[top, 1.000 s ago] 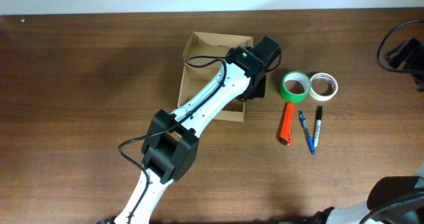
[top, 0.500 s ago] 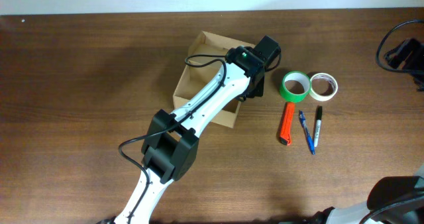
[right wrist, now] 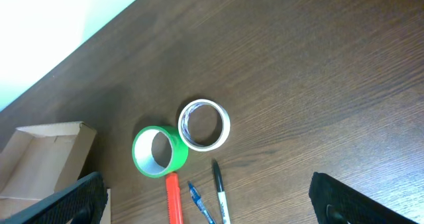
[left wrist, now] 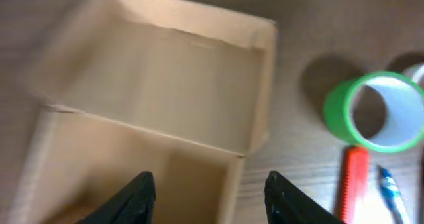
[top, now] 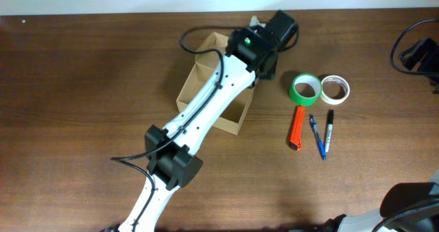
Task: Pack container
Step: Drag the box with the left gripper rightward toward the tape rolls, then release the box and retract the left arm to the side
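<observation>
I will move my right gripper to the left in the overhead view, then down onto the side of the green tape roll by the white roll, because the green tape roll's hollow faces up.
The container is an open brown cardboard box lying at an angle at the table's far middle. In the left wrist view it looks empty, with a fold line between its tray and its open lid. My left arm reaches over it. My left gripper is open above the box's right wall, one finger over the inside and one over the table, holding nothing. My right gripper hangs wide open well to the right of the tape rolls and pens, also with nothing in it.
Right of the box lie a green tape roll, a white tape roll, an orange cutter, a blue pen and a black marker. A black cable and device sit at the far right edge.
My left gripper went from shut to open and moved toward the table's far edge. The box turned and slid a little to the left. The right arm has not moved.
</observation>
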Motion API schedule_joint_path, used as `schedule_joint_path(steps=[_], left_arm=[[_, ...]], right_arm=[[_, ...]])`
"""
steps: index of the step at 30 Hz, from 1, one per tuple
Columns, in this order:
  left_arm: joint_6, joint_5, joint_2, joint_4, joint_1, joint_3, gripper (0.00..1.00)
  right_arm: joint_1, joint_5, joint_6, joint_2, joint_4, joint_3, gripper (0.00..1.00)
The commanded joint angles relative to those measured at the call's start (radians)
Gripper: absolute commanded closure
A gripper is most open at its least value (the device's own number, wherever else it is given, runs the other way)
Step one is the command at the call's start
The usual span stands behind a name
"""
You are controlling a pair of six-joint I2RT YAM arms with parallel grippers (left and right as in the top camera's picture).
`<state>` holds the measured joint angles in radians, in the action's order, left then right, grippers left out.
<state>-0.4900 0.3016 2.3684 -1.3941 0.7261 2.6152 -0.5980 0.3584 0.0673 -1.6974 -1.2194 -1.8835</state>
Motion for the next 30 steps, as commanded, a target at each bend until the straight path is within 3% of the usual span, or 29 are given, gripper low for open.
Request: schedule_joint_path(steps=[1,3,5,7,12,18,21,27,29,30], left_arm=[[0.061,0.181,0.006,-0.064,-0.010,0.060,0.48],[0.073,0.214,0.006,-0.105,-0.028,0.060,0.61],[0.073,0.219,0.006,-0.165,-0.070,0.060,0.84],[0.073,0.219,0.006,-0.217,-0.129,0.060,0.94],[0.086,0.219,0.006,-0.287,-0.240,0.060,0.95],[0.221,0.242,-0.010,-0.293,-0.367,0.060,0.91],[0.277,0.260,-0.035,-0.293,-0.429,0.060,0.81],[0.282,0.241,-0.135,-0.293,-0.623,0.060,0.15],[0.282,0.224,-0.170,-0.293,-0.703,0.060,0.00],[0.282,0.219,-0.182,-0.291,-0.740,0.060,0.00]], right_arm=[[0.002,0.016,-0.007,0.008,0.003,-0.026,0.01],[0.002,0.016,-0.007,0.008,0.004,-0.026,0.01],[0.002,0.016,-0.007,0.008,0.005,-0.026,0.01],[0.002,0.016,-0.007,0.008,0.019,-0.026,0.01],[0.007,0.015,-0.008,0.008,0.019,-0.026,0.03],[0.124,-0.095,-0.011,0.008,0.006,-0.032,0.07],[0.260,-0.192,-0.011,0.008,-0.005,-0.035,0.07],[0.587,-0.495,0.062,-0.036,-0.015,-0.035,0.07],[0.614,-0.497,0.121,-0.076,-0.016,-0.035,0.06],[0.616,-0.490,0.152,-0.096,-0.016,-0.035,0.07]])
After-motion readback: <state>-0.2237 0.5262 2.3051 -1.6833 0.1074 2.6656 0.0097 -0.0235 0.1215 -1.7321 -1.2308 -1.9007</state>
